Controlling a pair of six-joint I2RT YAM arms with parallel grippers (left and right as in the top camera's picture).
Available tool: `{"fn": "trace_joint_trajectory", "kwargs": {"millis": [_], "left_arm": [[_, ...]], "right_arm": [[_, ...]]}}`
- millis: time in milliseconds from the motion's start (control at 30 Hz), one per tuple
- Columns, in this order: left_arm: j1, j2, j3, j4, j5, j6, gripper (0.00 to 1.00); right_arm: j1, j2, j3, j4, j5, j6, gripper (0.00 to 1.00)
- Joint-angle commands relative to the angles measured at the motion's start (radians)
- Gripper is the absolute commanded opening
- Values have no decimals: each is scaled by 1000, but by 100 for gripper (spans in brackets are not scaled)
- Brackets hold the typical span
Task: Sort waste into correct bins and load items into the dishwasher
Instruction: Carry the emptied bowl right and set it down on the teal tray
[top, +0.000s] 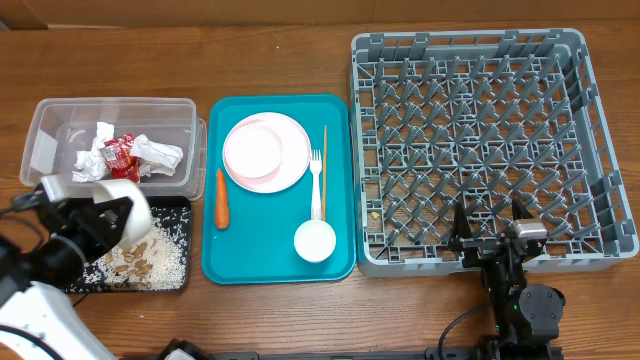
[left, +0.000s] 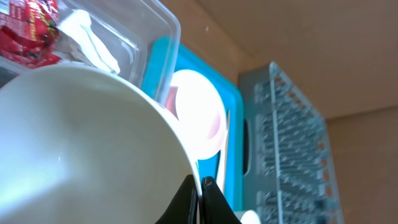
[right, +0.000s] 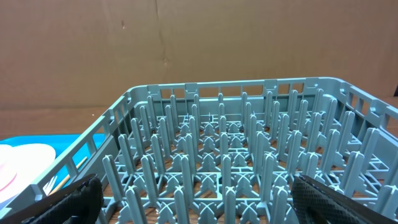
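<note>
I will next swing my left gripper onto the bare near part of the teal tray, level the bowl (top: 122, 200) and then release it. That part of the tray is to the gripper's right in the overhead view.
My left gripper (top: 112, 210) is shut on the rim of a white bowl (top: 122, 200), tipped over the shallow black tray (top: 170, 282), which holds pale crumbly scraps (top: 140, 258). In the left wrist view the bowl (left: 81, 149) fills the lower left of the frame, with my fingers (left: 199, 193) pinching its rim. The clear tub (top: 40, 150) holds crumpled napkins (top: 95, 150) and a red wrapper (top: 120, 152). On the teal tray (top: 260, 262) lie a carrot (top: 221, 198), a pink plate (top: 265, 151), a white fork (top: 316, 185), a wooden stick (top: 325, 150) and a white cup (top: 314, 241). My right gripper (top: 490, 228) is open at the grey rack's near edge (right: 224, 162).
The grey rack (top: 480, 140) fills the right side of the table. The brown cardboard wall (top: 280, 50) runs along the back.
</note>
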Motion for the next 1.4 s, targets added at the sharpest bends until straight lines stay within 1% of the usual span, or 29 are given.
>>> {"fn": "trace_joint_trajectory", "kwargs": {"millis": [0, 33, 200, 367, 400, 533, 633, 667, 833, 1033, 1200, 1300, 1367], "left_arm": [[-128, -61, 29, 15, -189, -145, 4], [-208, -80, 31, 26, -254, -178, 4], [-497, -92, 31, 55, -494, -295, 4], [-776, -66, 30, 76, -660, -386, 4], [-877, -49, 30, 92, -708, -425, 4], [-1060, 4, 30, 105, -791, -489, 4], [-1169, 66, 30, 105, -835, -511, 4], [-1228, 113, 30, 105, -859, -526, 4], [-1316, 235, 30, 119, -948, -555, 4], [-1341, 357, 30, 154, -938, -558, 4], [-1341, 411, 30, 199, -920, -558, 4], [-1341, 419, 30, 225, -888, -558, 6], [-1341, 419, 30, 235, -885, -558, 12]], "right_arm": [[-3, -11, -11, 8, -1, 4, 100], [-3, -11, -11, 8, -1, 4, 100], [-4, -12, -11, 8, -1, 4, 100], [-3, -11, -11, 8, -1, 4, 100], [-4, -12, -11, 8, -1, 4, 100], [-3, -11, -11, 8, -1, 4, 100], [-3, -11, -11, 8, -1, 4, 100], [-3, -12, -11, 8, -1, 4, 100], [-3, -11, -11, 8, -1, 4, 100], [-3, -11, -11, 8, -1, 4, 100], [-4, -12, -11, 8, -1, 4, 100], [-3, -11, -11, 8, -1, 4, 100], [-4, -11, -11, 8, -1, 4, 100]]}}
